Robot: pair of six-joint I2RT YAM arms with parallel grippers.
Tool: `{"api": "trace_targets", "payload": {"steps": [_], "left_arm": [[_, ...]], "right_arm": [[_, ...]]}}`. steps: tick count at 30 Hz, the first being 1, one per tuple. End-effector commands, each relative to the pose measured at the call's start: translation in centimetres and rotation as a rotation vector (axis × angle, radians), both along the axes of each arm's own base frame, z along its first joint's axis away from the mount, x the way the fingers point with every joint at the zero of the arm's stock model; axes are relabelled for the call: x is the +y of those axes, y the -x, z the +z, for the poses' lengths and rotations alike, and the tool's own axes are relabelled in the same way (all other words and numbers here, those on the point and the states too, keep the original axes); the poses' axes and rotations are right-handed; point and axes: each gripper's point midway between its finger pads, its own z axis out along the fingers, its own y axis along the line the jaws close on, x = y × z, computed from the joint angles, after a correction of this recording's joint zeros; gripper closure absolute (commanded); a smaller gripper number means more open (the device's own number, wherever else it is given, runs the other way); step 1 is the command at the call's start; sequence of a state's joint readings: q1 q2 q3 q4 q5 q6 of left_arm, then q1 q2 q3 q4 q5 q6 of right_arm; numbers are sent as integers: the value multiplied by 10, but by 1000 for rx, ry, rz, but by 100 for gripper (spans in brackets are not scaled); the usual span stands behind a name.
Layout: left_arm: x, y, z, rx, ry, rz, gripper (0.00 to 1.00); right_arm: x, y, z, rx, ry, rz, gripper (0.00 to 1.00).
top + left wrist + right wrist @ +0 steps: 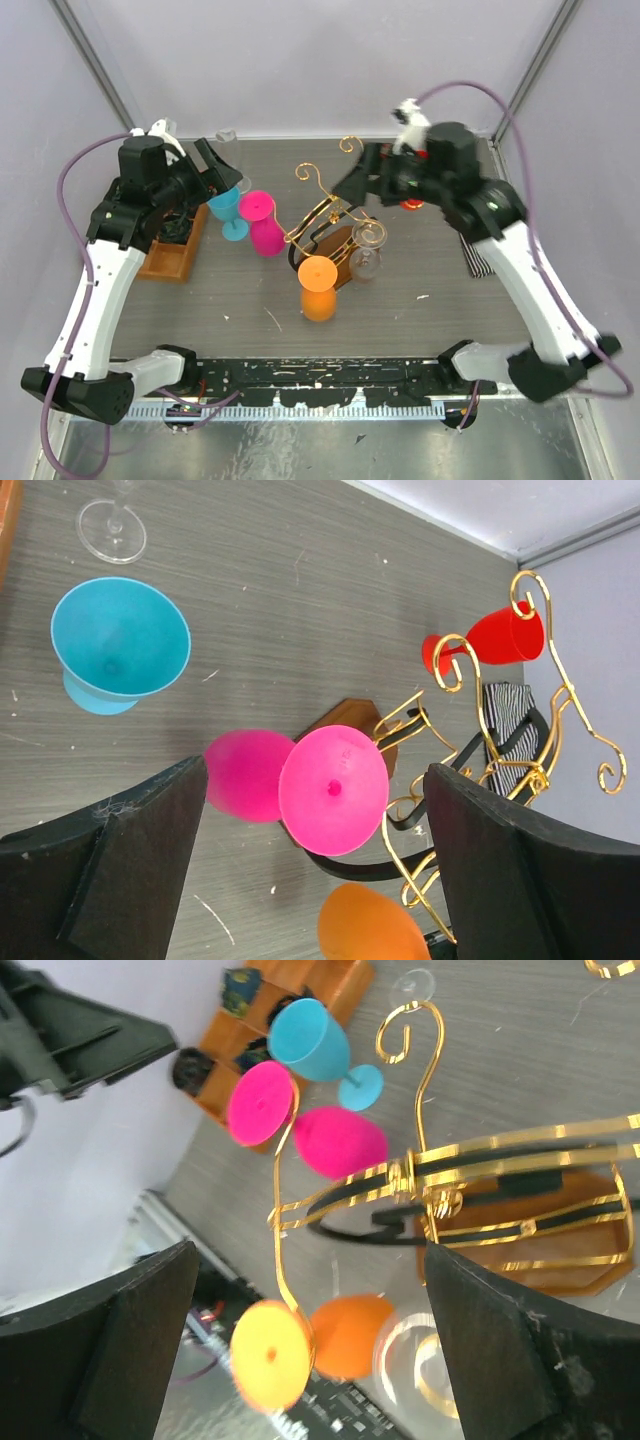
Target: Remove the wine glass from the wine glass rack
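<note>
My left gripper lowers toward the rack (322, 216) next and brings its open fingers over the rim of the pink foot.
The wine glass rack (322, 216), gold wire with a black arch on a brown wooden base (560, 1235), stands mid-table. Three wine glasses hang from it upside down: a pink one (264, 224), an orange one (318, 286) and a clear one (367, 256). My left gripper (225, 170) hovers open to the rack's left, and in its wrist view the pink glass (332, 790) lies ahead between the fingers, untouched. My right gripper (356, 186) is open above the rack's back right. Its wrist view looks down on the orange glass (348, 1336) and the clear glass (422, 1362).
A blue glass (228, 210) stands upright on the table left of the rack, with a clear glass (112, 530) behind it. A red glass (505, 635) stands upright at the back right. A wooden tray (170, 252) sits far left, and a striped object (480, 258) far right.
</note>
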State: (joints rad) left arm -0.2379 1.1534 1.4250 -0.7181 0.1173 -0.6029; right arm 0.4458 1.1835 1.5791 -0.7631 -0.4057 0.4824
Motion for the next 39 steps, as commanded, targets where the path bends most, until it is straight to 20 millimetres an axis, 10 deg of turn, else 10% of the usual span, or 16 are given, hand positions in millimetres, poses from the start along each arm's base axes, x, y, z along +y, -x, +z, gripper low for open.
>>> {"api": "trace_targets", "payload": {"steps": [1, 9, 28, 39], "left_arm": [[7, 5, -10, 25, -44, 4, 6], [2, 19, -35, 114, -39, -36, 12], [-30, 14, -52, 114, 167, -95, 19], [-37, 13, -55, 103, 204, -129, 56]], "right_arm": [[7, -54, -12, -121, 278, -182, 0], [33, -81, 8, -179, 222, -166, 0], [38, -69, -7, -159, 135, -148, 0], [31, -70, -4, -165, 138, -184, 0]]}}
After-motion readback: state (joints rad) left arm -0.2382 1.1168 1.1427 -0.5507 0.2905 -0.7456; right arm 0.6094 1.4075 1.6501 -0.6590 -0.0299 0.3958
